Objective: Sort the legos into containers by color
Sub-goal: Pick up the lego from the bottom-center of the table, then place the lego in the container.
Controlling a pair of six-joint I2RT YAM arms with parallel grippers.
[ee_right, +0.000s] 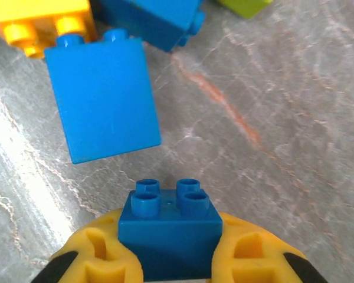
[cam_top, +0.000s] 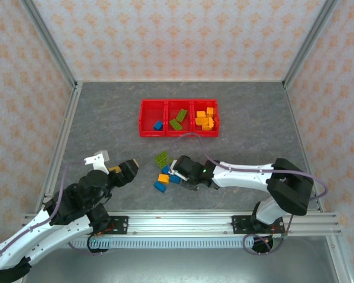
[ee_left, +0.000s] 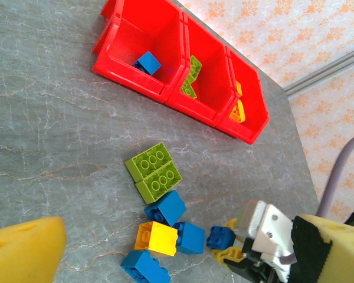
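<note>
The small blue brick matches the bin with the blue lego [cam_top: 158,125] in color, so next my right gripper should move up and outward and release it inside.
The red containers [cam_top: 177,101] stand mid-table, three joined bins: a blue lego [cam_top: 158,125] in the left, green legos [cam_top: 177,118] in the middle, orange legos [cam_top: 205,119] in the right. Loose legos lie nearer: two green bricks [ee_left: 154,173], an orange brick [ee_left: 156,239] and three blue bricks [ee_left: 165,207] [ee_left: 190,237] [ee_left: 144,266]. My right gripper [ee_right: 171,259] is shut on a small blue brick [ee_right: 168,227], studs pointing away, just above the table beside the pile. My left gripper [cam_top: 126,170] hangs open left of the pile, holding nothing.
The containers [ee_left: 130,79] sit beyond the pile, about a hand's width away. Grey table surface lies open to the left and right. Metal frame rails [cam_top: 65,124] and patterned walls close in the workspace. A purple cable [cam_top: 194,141] arcs over the right arm.
</note>
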